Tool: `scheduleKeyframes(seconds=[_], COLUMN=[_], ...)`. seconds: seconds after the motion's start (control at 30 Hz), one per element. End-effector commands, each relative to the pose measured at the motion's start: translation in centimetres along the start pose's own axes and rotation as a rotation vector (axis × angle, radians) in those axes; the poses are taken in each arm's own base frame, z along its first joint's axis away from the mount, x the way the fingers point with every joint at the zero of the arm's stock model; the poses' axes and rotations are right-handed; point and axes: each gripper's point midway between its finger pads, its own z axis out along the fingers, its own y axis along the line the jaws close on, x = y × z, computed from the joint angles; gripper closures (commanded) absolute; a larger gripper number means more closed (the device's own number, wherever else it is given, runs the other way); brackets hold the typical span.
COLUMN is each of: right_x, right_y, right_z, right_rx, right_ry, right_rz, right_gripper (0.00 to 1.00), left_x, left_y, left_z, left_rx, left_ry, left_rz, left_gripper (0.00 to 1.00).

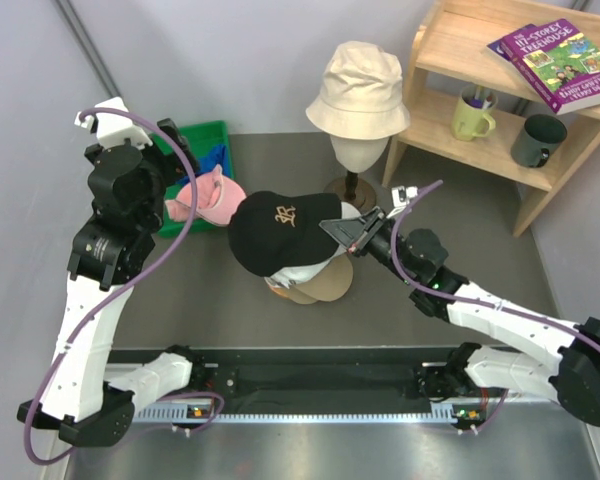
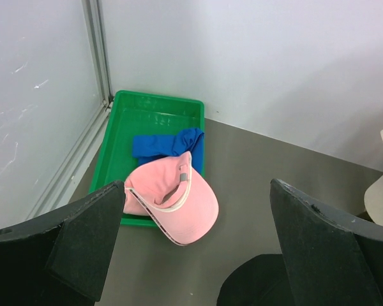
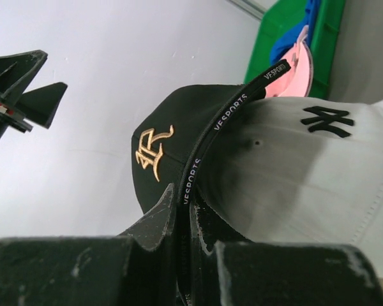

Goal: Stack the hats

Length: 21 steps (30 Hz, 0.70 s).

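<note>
The robot's right gripper needs to bring the black cap (image 1: 280, 232) down and to the right in the top view onto the white cap (image 1: 315, 270) next, since the black cap's top hangs over toward the tray.
My right gripper (image 1: 358, 232) is shut on the brim of a black cap (image 1: 280, 232) with a gold logo, and holds it tilted over a white cap (image 1: 315, 270) that lies on a tan cap (image 1: 325, 288). In the right wrist view the fingers (image 3: 182, 197) pinch the brim edge of the black cap (image 3: 159, 146), with the white cap (image 3: 293, 166) under it. A pink cap (image 2: 179, 204) lies half over the front rim of a green tray (image 2: 147, 108), next to a blue cloth (image 2: 169, 143). My left gripper (image 2: 196, 186) is open and empty above the pink cap. A cream bucket hat (image 1: 358, 90) sits on the head form (image 1: 360, 152).
A wooden shelf (image 1: 460, 60) at the back right holds a purple book (image 1: 560, 62), a green mug (image 1: 472, 115) and a dark mug (image 1: 537, 140). The head form's stand is just behind the cap pile. Grey walls close the left and the back.
</note>
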Motion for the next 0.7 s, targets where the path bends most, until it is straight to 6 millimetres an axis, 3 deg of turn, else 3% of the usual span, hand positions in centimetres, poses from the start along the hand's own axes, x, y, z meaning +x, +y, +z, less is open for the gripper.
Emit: scheduleKeyframes(seconds=[0.0, 0.2, 0.37, 0.47, 0.6, 0.67], right_x=[-2.8, -3.5, -2.7, -2.2, -1.5, -1.4], right_y=[1.0, -2.9, -5.6, -7.0, -9.4, -10.0], right_z=[-1.0, -2.2, -2.7, -2.9, -3.6, -3.9], right_rx=[-0.036, 0.064, 0.116, 0.166, 0.235, 0.258], right_ry=[-0.1, -0.116, -0.073, -0.053, -0.034, -0.032], right_rz=[-0.01, -0.023, 0.003, 0.005, 0.04, 0.04], right_gripper=[1.0, 1.0, 1.0, 1.0, 1.0, 1.0], left_x=[-1.4, -1.1, -0.2, 1.4, 4.9, 7.9], left_y=[0.1, 0.4, 0.4, -0.3, -1.0, -0.9], left_z=[-0.4, -0.8, -0.7, -0.3, 0.4, 0.8], left_rx=[0.001, -0.003, 0.003, 0.039, 0.077, 0.076], left_ry=[-0.046, -0.043, -0.019, 0.018, 0.1, 0.166], left_rz=[-0.024, -0.028, -0.016, -0.004, 0.012, 0.03], left_gripper=[0.01, 0.01, 0.01, 0.01, 0.01, 0.01])
